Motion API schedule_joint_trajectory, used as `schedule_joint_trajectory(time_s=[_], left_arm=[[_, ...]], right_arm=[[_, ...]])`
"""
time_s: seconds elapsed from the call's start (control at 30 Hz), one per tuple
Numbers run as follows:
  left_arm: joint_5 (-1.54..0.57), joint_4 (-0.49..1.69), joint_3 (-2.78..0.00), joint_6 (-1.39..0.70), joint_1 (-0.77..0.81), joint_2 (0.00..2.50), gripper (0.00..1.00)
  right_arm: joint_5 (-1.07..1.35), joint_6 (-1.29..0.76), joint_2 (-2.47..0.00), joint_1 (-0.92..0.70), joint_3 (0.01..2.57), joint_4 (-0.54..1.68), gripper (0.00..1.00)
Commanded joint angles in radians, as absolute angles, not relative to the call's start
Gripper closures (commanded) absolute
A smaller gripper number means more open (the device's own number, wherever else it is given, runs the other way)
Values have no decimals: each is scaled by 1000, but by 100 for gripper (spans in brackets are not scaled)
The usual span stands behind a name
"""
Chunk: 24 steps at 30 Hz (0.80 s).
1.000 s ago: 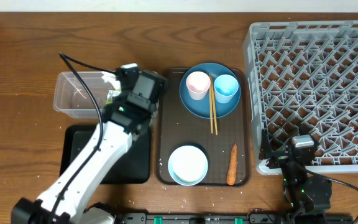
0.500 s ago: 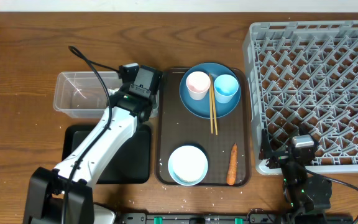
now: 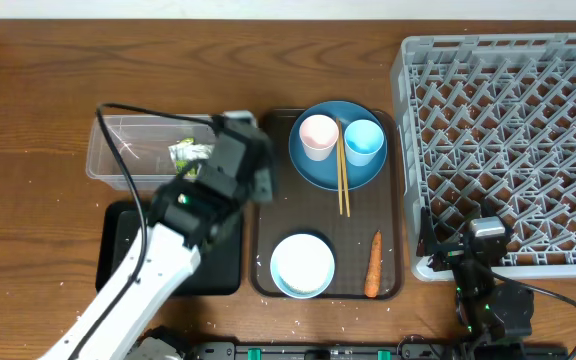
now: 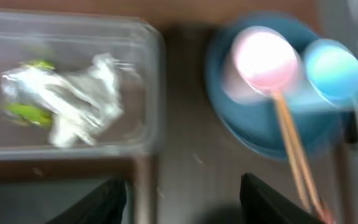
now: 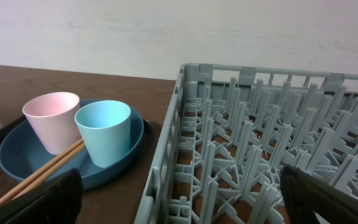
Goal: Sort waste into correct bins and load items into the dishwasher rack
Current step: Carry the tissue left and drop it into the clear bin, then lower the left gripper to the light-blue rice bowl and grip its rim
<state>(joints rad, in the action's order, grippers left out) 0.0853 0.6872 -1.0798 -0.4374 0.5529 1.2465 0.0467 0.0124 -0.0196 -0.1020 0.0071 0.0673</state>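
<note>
I will move my left gripper back, across and down onto the bowl's rim facing the carrot, because that rim is below my gripper, to its right in the overhead view.
The crumpled white-and-green wrapper (image 4: 61,102) (image 3: 190,152) lies inside the clear tub (image 3: 118,150). My left gripper (image 3: 240,160) (image 4: 182,199) hovers open and empty at the tub's right end, over the brown tray's left edge. On the tray a dark-blue plate (image 3: 338,165) carries a pink cup (image 3: 318,135), a light-blue cup (image 3: 364,140) and chopsticks (image 3: 343,185). The bowl (image 3: 302,265) and carrot (image 3: 373,265) sit nearer the front. My right gripper (image 3: 473,243) (image 5: 185,205) rests open by the front-left corner of the grey rack (image 3: 508,140) (image 5: 260,143).
The black tray (image 3: 118,250) lies in front of the clear tub, partly under my left arm. The brown serving tray (image 3: 268,230) sits between the bins and the rack. A black cable loops from the left arm over the tub.
My left gripper has opened and let the wrapper go into the clear tub, then drawn back toward the front and right. The right arm has not moved.
</note>
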Motion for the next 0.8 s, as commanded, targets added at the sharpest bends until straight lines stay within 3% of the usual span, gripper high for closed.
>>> schedule_joint_trajectory(time_s=[0.0,0.43,0.77], left_arm=[[0,753,-1095,-452,647,1246,40],[0,867,-1094,-550,1067,1380,41],[1,850,-1094,-559,1165,1567,42]], right_arm=[[41,24,-20,-105,6,72,1],[41,24,-20,-105,6,72,1],[41,24,-20,-105,6,72,1]])
